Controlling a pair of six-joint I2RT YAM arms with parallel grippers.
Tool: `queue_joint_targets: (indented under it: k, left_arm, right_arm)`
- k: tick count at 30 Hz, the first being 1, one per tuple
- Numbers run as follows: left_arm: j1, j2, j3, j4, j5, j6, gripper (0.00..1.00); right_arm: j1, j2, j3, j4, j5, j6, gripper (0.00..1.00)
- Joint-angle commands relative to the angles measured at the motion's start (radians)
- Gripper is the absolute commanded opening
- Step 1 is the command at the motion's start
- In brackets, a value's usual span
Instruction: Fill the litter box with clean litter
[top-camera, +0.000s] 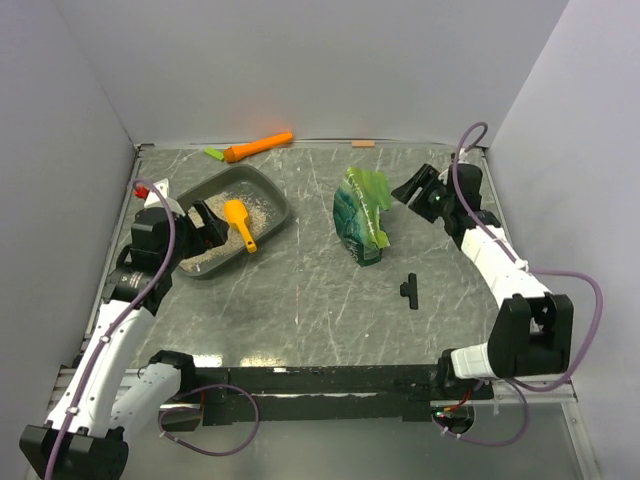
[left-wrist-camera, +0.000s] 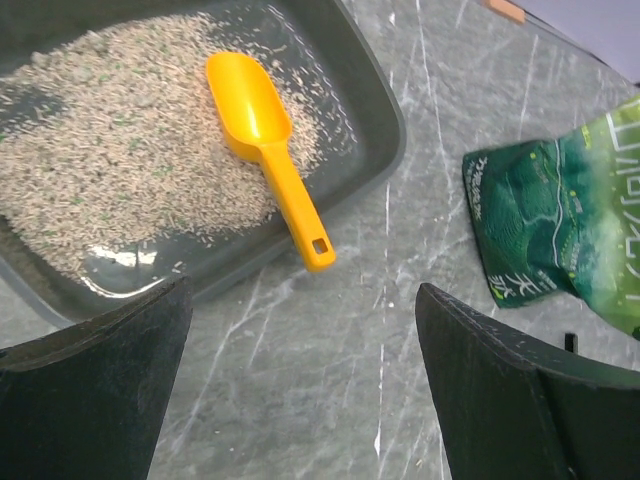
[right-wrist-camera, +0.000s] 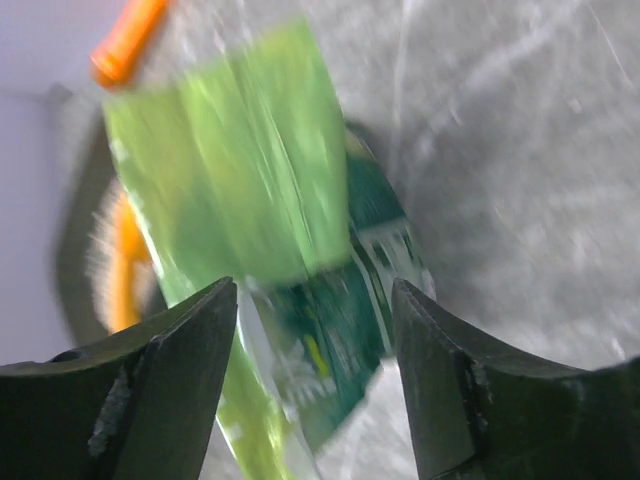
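The edge of the light green top flap (top-camera: 381, 189) (right-wrist-camera: 245, 185) juts toward my right gripper from the left in the top view, so my gripper will next tilt flatter and advance onto it.
The litter box (top-camera: 275, 205) is a dark grey tray at the table's left. A beige layer of clean litter (top-camera: 215, 250) covers its floor, with an orange scoop (top-camera: 238, 222) lying on top. In the left wrist view the litter box (left-wrist-camera: 375, 135), the clean litter (left-wrist-camera: 120, 170) and the scoop (left-wrist-camera: 265, 140) lie just ahead. My left gripper (top-camera: 205, 226) (left-wrist-camera: 300, 380) hovers by the tray's left end, open, with only table between its fingers. A green bag (top-camera: 362, 215) (left-wrist-camera: 570, 230) (right-wrist-camera: 260, 180) rests at centre right. My right gripper (top-camera: 408, 190) (right-wrist-camera: 315, 380) is open just right of the bag's top.
An orange carrot-shaped toy (top-camera: 258, 146) and a small green piece (top-camera: 214, 154) lie by the back wall. A small black part (top-camera: 409, 290) sits on the table in front of the bag. White walls enclose the table on three sides.
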Motion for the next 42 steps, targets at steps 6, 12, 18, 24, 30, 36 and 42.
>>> queue_joint_targets:
  k: [6,12,18,24,30,36,42]
  left_arm:
    - [0.0,0.047,-0.003,0.059,0.108,0.039,0.97]
    - [0.0,0.073,-0.003,0.062,0.133,0.05,0.97]
    - [0.0,0.09,-0.004,0.062,0.136,0.054,0.97]
    - [0.0,0.103,-0.001,0.059,0.147,0.058,0.97]
    - [0.0,0.108,-0.001,0.059,0.154,0.059,0.97]
    - [0.0,0.108,-0.003,0.059,0.159,0.061,0.97]
    - [0.0,0.11,-0.001,0.057,0.159,0.062,0.97]
  right_arm:
    - [-0.067,0.186,-0.036,0.375,-0.155,0.172,0.75]
    - [-0.102,0.3,-0.086,0.617,-0.245,0.255,0.76]
    - [-0.114,0.381,-0.119,0.798,-0.326,0.311,0.75]
    - [-0.113,0.442,-0.113,0.968,-0.411,0.362,0.74]
    - [-0.109,0.505,-0.08,1.08,-0.519,0.42,0.73]
    - [-0.076,0.574,0.015,1.121,-0.648,0.46,0.68]
    - [-0.034,0.503,0.025,1.039,-0.655,0.364,0.0]
